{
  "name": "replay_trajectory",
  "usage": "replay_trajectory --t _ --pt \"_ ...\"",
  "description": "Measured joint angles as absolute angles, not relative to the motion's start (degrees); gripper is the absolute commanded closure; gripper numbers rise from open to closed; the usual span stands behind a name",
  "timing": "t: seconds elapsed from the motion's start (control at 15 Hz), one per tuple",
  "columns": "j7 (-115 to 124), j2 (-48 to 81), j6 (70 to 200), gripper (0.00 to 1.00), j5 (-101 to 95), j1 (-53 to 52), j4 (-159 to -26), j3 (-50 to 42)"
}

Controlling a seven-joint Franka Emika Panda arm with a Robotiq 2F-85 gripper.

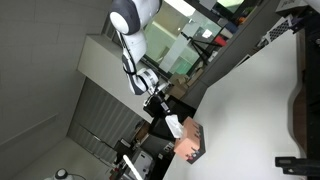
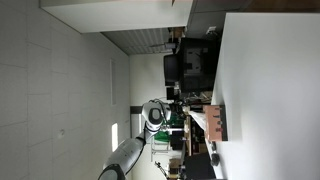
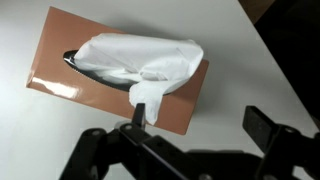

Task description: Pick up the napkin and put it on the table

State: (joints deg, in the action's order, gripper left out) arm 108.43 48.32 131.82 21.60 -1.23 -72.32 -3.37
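I will next move my gripper sideways to the napkin and lower it a little before closing, because the napkin is still off to one side of my gripper's open fingers.
A brown tissue box (image 3: 110,85) lies on the white table (image 3: 235,70). A crumpled white napkin (image 3: 140,60) sticks out of the slot in its top. In the wrist view my gripper (image 3: 198,118) is open. One finger is at the napkin's hanging corner and the other is off to the side over bare table. Whether the finger touches the napkin I cannot tell. In both exterior views the picture is turned sideways. The gripper (image 1: 163,100) hovers close to the box (image 1: 192,142) and the napkin (image 1: 176,127). They also show in an exterior view: the gripper (image 2: 183,120), the box (image 2: 216,122).
The white table (image 1: 255,95) stretches widely past the box. Dark equipment (image 1: 305,100) sits at its far side. Shelves and dark furniture (image 2: 190,60) stand beyond the table edge. The robot's white and grey arm is behind the gripper.
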Motion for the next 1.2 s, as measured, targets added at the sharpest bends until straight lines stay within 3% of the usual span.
replay_trajectory --t 0.27,0.33,0.4,0.73,1.07,1.2 --pt "119.03 51.84 127.75 0.0 21.46 -1.52 -68.84 -3.52" --pt "121.12 52.66 125.84 0.25 21.46 -1.62 -67.96 -3.4" --pt "122.85 53.46 123.82 0.26 21.49 -1.67 -67.01 -3.17" --pt "124.75 56.55 120.4 0.62 21.62 -1.62 -63.07 -0.81" --pt "124.65 57.11 125.24 0.95 21.76 -1.59 -62.11 1.32" --pt "124.55 57.09 127.8 1.0 21.7 -1.6 -62.02 1.76"
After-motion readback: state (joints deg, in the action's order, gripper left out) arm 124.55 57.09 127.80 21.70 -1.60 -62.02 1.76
